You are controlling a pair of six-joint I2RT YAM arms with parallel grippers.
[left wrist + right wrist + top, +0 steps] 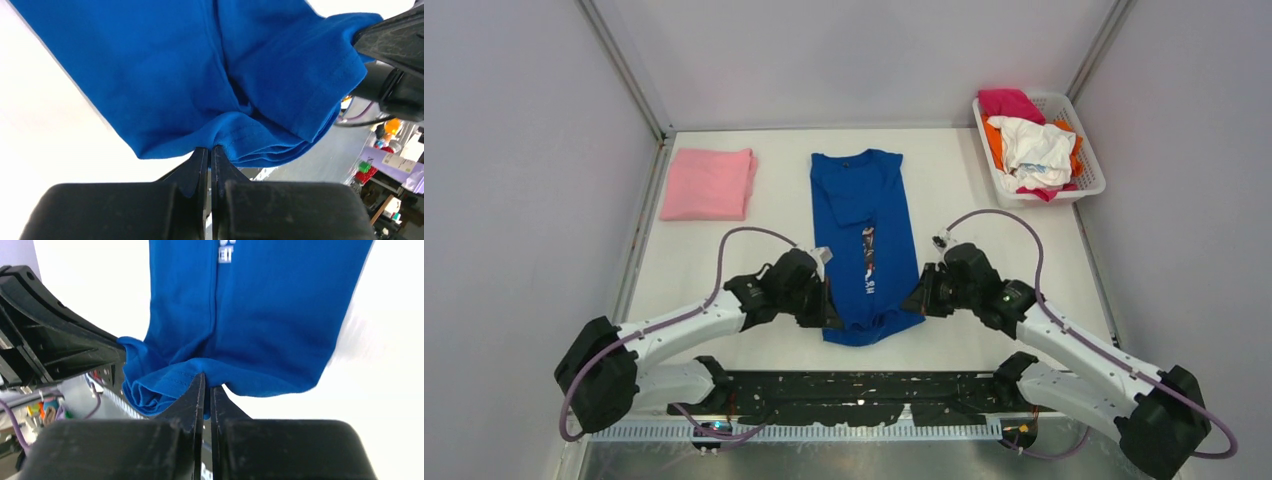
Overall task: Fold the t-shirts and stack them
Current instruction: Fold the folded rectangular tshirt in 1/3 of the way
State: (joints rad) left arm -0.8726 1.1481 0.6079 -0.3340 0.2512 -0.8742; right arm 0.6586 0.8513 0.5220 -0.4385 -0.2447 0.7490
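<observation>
I will next use my right gripper to carry the t-shirt's near hem outward over the white print and lay it by the print's far end [887, 230], because the royal-blue t-shirt lies lengthwise.
The royal-blue t-shirt [864, 240] lies lengthwise in the middle of the table, its sides folded in to a narrow strip with part of the white print showing. My left gripper [827, 312] is shut on its near hem at the left corner [235, 137]. My right gripper [913, 302] is shut on the near hem at the right corner [200, 370]. The hem is bunched and lifted a little off the table between the two grippers. A folded light-pink t-shirt [709, 183] lies at the back left.
A white slatted basket [1092, 180] at the back right holds magenta [1009, 102], orange and white [1036, 148] shirts in a heap. Grey walls close in the table on three sides. The arms' base rail runs along the near edge.
</observation>
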